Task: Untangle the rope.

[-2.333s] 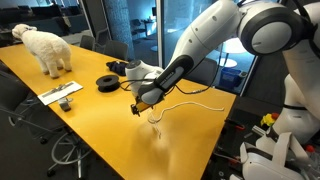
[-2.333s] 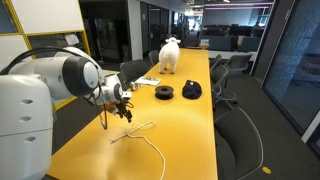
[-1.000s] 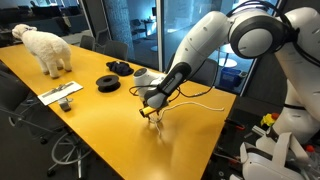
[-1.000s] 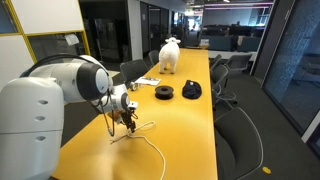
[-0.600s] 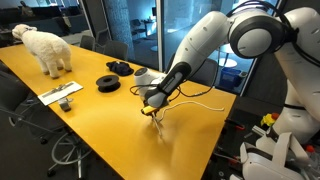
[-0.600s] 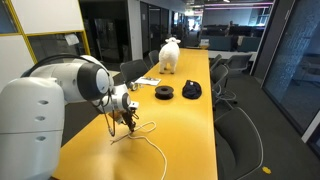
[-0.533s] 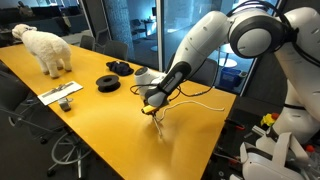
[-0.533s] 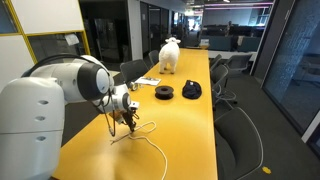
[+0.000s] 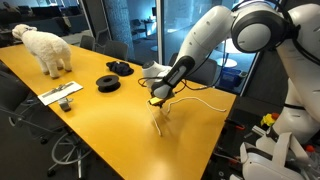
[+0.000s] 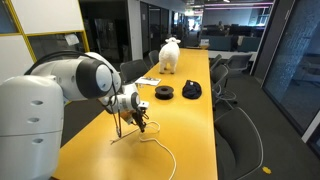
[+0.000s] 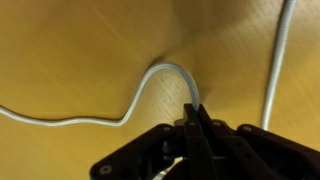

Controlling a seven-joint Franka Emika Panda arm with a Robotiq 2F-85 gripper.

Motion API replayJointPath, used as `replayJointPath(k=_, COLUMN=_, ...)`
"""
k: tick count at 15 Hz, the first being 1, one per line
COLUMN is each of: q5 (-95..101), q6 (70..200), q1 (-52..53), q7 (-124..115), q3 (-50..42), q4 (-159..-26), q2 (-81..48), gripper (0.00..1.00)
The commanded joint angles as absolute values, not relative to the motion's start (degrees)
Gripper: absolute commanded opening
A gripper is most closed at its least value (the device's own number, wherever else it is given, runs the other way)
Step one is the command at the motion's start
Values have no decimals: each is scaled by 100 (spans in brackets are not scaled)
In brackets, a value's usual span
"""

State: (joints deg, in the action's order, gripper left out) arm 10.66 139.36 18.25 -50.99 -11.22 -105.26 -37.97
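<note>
My gripper should next pull the bend of the rope back, away from the plush sheep, and down onto the tabletop between the parts of the rope to let it go, since the bend still hangs raised.
The rope [image 9: 190,102] is a thin white cord lying in loose curves on the yellow table [image 9: 95,135]. In both exterior views my gripper [image 9: 155,100] hangs just above the tabletop, shut on a bend of it. From the gripper [image 10: 140,123] the rope [image 10: 158,150] trails down onto the table in two strands. In the wrist view the rope [image 11: 150,78] arches up into the closed fingertips of the gripper [image 11: 197,108], and another strand runs past on the right.
A white plush sheep [image 9: 45,46] stands at the table's far end. A black spool, a dark cap and a flat white item [image 9: 62,95] lie beyond the gripper. Office chairs [image 10: 238,135] line the table's sides.
The jaws have closed onto the rope. The gripper has since risen slightly from the tabletop and shifted sideways, pulling the pinched bend up with it.
</note>
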Motion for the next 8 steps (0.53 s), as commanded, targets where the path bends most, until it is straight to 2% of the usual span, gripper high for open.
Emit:
replayJointPath(k=1, q5=1346, q6=13842, q1=1628, q7=-5066, q3=-1265, q4=-11049, q2=-3369, gripper=1)
replayJointPath(k=8, q5=1318, q6=13644, q1=1182, q7=-4484, q3=-1124, q4=-11365, q2=-3396, gripper=1)
